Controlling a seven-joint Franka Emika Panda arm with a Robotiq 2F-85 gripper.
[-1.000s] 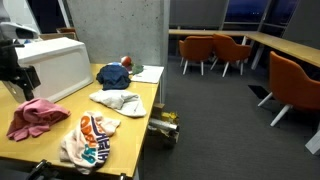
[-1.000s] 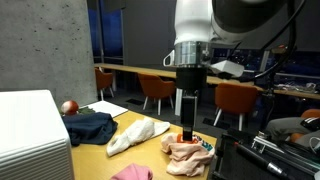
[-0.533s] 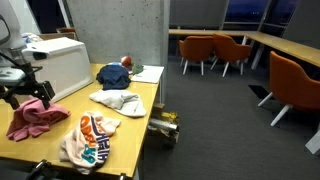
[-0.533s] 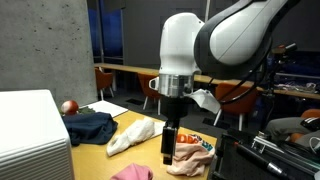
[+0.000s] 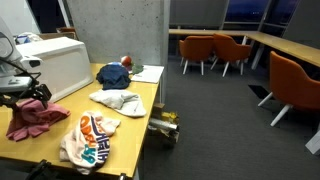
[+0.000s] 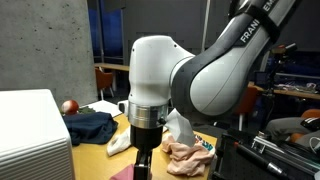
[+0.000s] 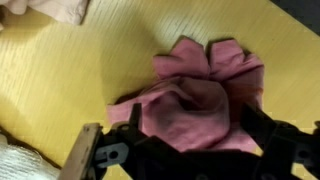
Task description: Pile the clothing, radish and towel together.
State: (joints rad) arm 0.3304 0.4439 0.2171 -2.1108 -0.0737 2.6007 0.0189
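The pink cloth lies directly below the open fingers of my gripper. Next I need to lower my gripper onto the bunched middle folds of the pink cloth (image 5: 30, 118) (image 7: 194, 112) and close it.
A crumpled pink cloth (image 5: 30, 118) lies on the wooden table near the white box; it lies in the middle of the wrist view (image 7: 200, 95) and shows at the bottom edge of an exterior view (image 6: 128, 174). My gripper (image 7: 197, 128) is open, its fingers spread on either side of the pink cloth, right above it (image 5: 32, 96) (image 6: 143, 162). A dark blue garment (image 5: 112, 75) (image 6: 90, 127) lies further back with the red radish (image 5: 126, 62) (image 6: 68, 106) beside it. A white towel (image 5: 115, 100) (image 6: 125, 140) lies mid-table. A colourful printed cloth (image 5: 88, 138) (image 6: 190, 150) lies near the table edge.
A large white box (image 5: 55, 65) (image 6: 30, 130) stands on the table next to the pink cloth. A sheet of paper (image 5: 148, 72) lies at the far table end. Orange chairs (image 5: 215, 50) and desks stand beyond. Equipment (image 5: 165, 125) sits by the table side.
The arm has shifted a little sideways and lowered over the pink cloth. The cloths have not moved.
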